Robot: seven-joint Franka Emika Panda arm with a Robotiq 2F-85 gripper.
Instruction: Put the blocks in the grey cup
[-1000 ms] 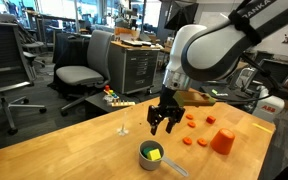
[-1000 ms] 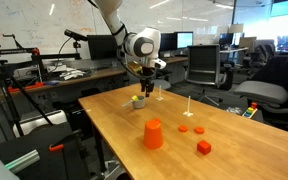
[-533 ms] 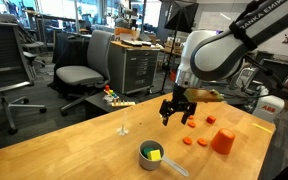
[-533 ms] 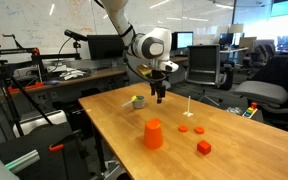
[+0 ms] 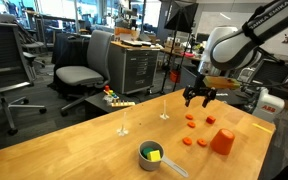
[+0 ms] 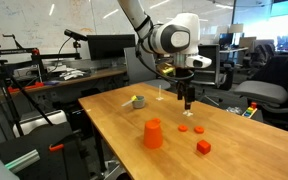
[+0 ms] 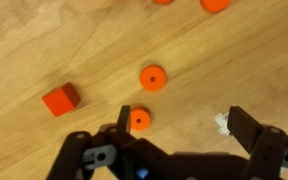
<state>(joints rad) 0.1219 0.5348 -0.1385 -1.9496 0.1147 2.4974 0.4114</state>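
The orange-red cube (image 6: 203, 147) (image 7: 61, 99) lies below, well aside from my open fingers, so my gripper moves toward the left in the wrist view and down onto it next.
The grey cup (image 5: 151, 154) (image 6: 138, 101) stands on the wooden table with a yellow block (image 5: 156, 154) inside it. Several orange-red blocks lie apart from it: round ones (image 7: 152, 77) (image 7: 138, 120) (image 6: 183, 128) and a cube (image 7: 60, 99) (image 6: 203, 147). My gripper (image 5: 198, 97) (image 6: 187, 103) (image 7: 184, 122) hangs open and empty just above those blocks, far from the cup. In the wrist view one round block sits right beside a finger (image 7: 124, 115); bare wood lies between the jaws.
A larger orange plastic cup (image 5: 222, 141) (image 6: 153, 134) stands upside down near the blocks. Thin white markers (image 5: 123, 125) (image 5: 164, 108) stand on the table. A small colourful object (image 5: 114, 97) lies by the far edge. Office chairs and desks surround the table.
My gripper has travelled from above the grey cup across the table to above the orange blocks, and its jaws have spread fully open.
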